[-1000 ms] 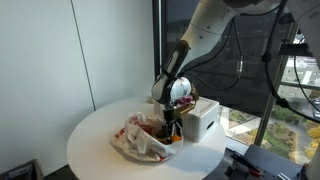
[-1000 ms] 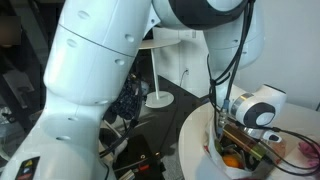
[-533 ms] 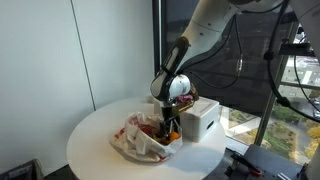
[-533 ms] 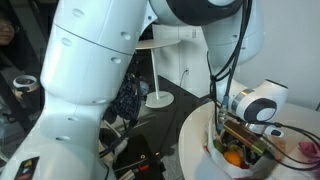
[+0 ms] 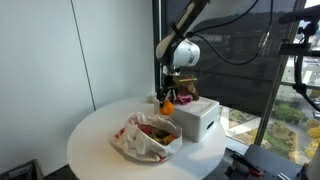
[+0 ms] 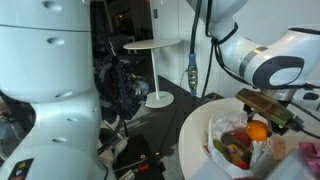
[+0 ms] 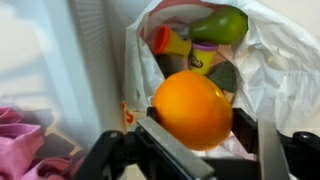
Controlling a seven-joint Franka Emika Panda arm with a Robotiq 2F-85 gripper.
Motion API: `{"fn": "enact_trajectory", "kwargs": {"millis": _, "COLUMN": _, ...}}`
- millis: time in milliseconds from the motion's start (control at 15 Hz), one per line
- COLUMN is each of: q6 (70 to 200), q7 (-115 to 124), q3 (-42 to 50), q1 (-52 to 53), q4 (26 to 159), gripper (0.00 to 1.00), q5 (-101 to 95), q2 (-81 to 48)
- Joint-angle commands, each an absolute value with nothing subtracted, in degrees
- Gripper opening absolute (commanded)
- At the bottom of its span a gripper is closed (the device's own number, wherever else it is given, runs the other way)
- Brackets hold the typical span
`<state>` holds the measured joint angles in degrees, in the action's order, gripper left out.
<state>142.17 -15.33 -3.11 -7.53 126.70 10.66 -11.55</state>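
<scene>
Next, my gripper rises over the white box's edge and lowers the orange onto the pink cloth before it releases the orange (image 5: 168,106).
My gripper (image 7: 192,128) is shut on an orange (image 7: 192,108), one finger pressed against each side of it. In both exterior views the orange (image 5: 168,106) (image 6: 257,131) hangs in the air above a white plastic bag (image 5: 145,137). The bag (image 7: 255,75) lies open below and holds a green pear-like fruit (image 7: 220,23), a red item (image 7: 164,41) and other toy foods. The gripper (image 5: 169,99) is held above the gap between the bag and a white box (image 5: 194,118).
The round white table (image 5: 95,140) carries the bag and the white box. Pink cloth (image 7: 25,140) lies at the lower left of the wrist view. A dark window and cables stand behind the arm. A white side table (image 6: 160,50) stands on the floor.
The gripper has closed on the orange inside the bag and risen well above it, carrying the orange up. The arm has swung up with it.
</scene>
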Motion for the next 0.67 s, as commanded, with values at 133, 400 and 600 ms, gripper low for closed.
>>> {"fn": "enact_trajectory", "kwargs": {"millis": 133, "q6": 149.75, "q7": -15.24, "q3": 3.17, "q1": -10.54, "q4": 129.73, "gripper": 0.51, "q5": 16.21, "q2": -5.17}}
{"fn": "enact_trajectory", "kwargs": {"millis": 400, "q6": 158.99, "q7": -12.03, "q3": 5.96, "q1": -10.60, "q4": 126.20, "gripper": 0.51, "q5": 12.75, "q2": -12.19}}
{"fn": "enact_trajectory", "kwargs": {"millis": 600, "q6": 165.56, "q7": -7.18, "q3": 7.35, "q1": -9.92, "q4": 123.71, "gripper": 0.51, "q5": 7.75, "q2": -17.75}}
